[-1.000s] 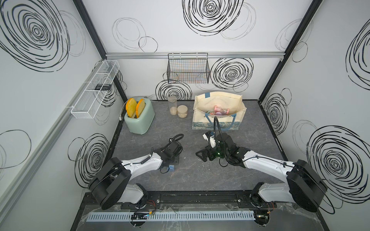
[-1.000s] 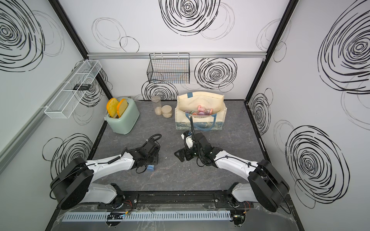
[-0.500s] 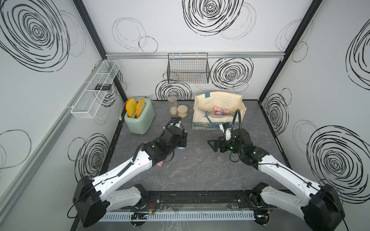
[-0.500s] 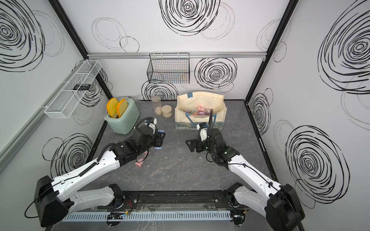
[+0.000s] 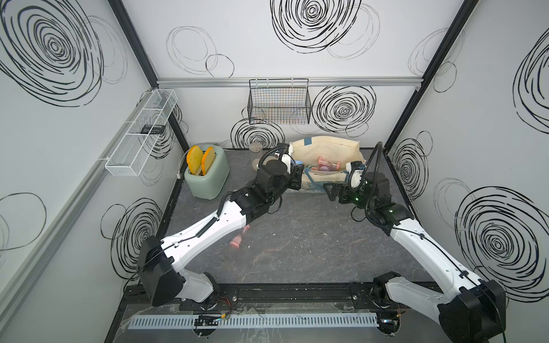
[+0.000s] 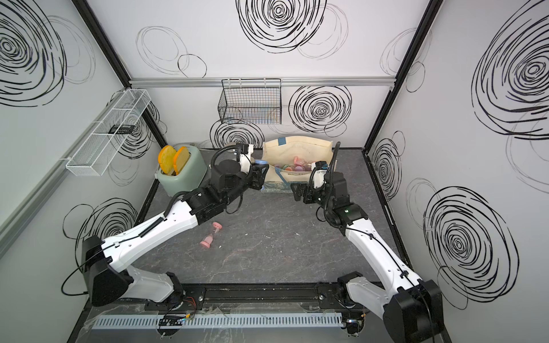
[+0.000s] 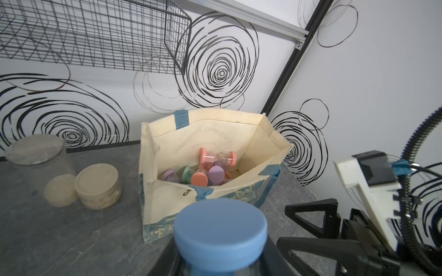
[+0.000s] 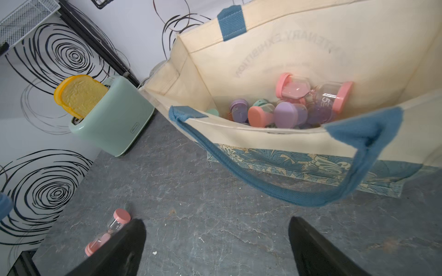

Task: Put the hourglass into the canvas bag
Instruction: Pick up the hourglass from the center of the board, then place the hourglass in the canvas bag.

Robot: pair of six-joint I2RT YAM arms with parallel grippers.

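The blue-capped hourglass [image 7: 220, 229] still hangs outside the bag. Next, my left gripper should move outward over the bag's opening [image 7: 195, 158], go down toward the pastel hourglasses and release.
My left gripper [image 5: 298, 175] [image 6: 261, 178] is shut on a blue-capped hourglass [image 7: 220, 229] and holds it in the air by the near left corner of the canvas bag [image 5: 326, 148] [image 6: 300, 147] [image 7: 258, 133]. The bag stands open at the back, with several pastel hourglasses [image 7: 205, 167] [image 8: 299, 102] inside it. Before the bag's front wall [image 8: 263, 141] my right gripper [image 5: 328, 190] [image 6: 297, 191] [image 8: 215, 222] hangs open over bare table, with nothing between its fingers. A pink hourglass [image 5: 239, 239] [image 6: 211, 236] [image 8: 107, 235] lies on the table beneath my left arm.
A mint toaster [image 5: 208, 178] holding two bread slices stands at the back left. Two jars [image 7: 59, 176] sit between it and the bag. A black wire basket [image 5: 279, 104] hangs on the back wall, a white wire shelf [image 5: 142, 130] on the left wall.
My left arm has risen from the table and reached back toward the bag with the blue hourglass. The right arm has swung back and right to the bag's front, jaws still open.
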